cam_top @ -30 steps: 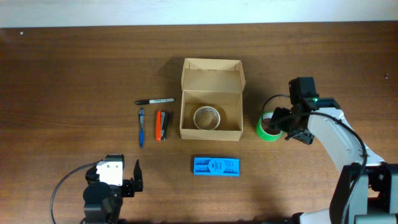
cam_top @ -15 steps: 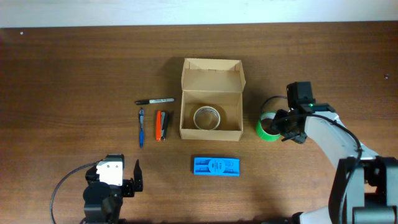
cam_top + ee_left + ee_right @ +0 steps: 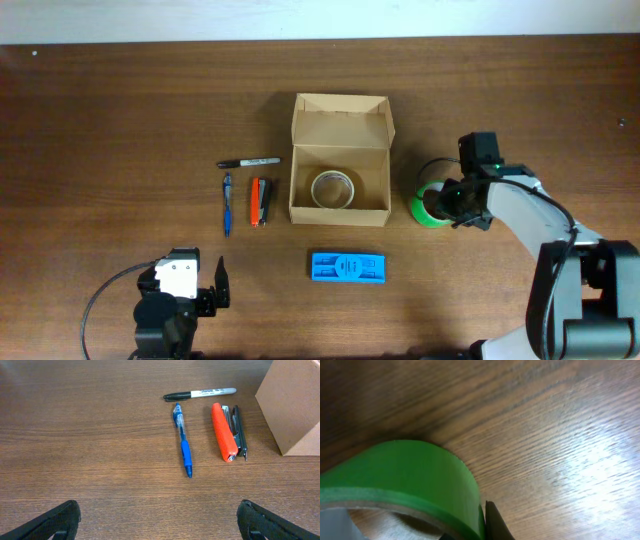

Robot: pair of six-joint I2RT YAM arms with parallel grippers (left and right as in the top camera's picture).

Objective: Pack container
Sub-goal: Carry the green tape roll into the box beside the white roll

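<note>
My right gripper rises over the container's side next and lowers to release the green tape roll [image 3: 428, 205] in the container's empty end [image 3: 372, 188]. The clear tape roll leaves that end bare.
The container [image 3: 340, 118] is a tan cardboard box at the table's middle, its flap lid open toward the back. A clear tape roll [image 3: 334, 188] lies inside it. Right of the box sits a green tape roll [image 3: 428, 205]. My right gripper [image 3: 447, 203] is shut on the roll's wall. In the right wrist view one dark finger [image 3: 495, 522] presses the outside of the green tape roll [image 3: 400, 475]; the other finger is hidden. My left gripper [image 3: 159, 522] stands wide open at the front left, with only bare wood between its fingertips.
Left of the box lie a black marker [image 3: 249, 162], a blue pen [image 3: 227, 204] and an orange stapler [image 3: 259, 202]. A flat blue plastic item [image 3: 348, 267] lies in front of the box. The box's corner [image 3: 295, 405] shows in the left wrist view.
My right gripper has closed on the green tape roll's wall and edged slightly left. The left arm has not moved.
</note>
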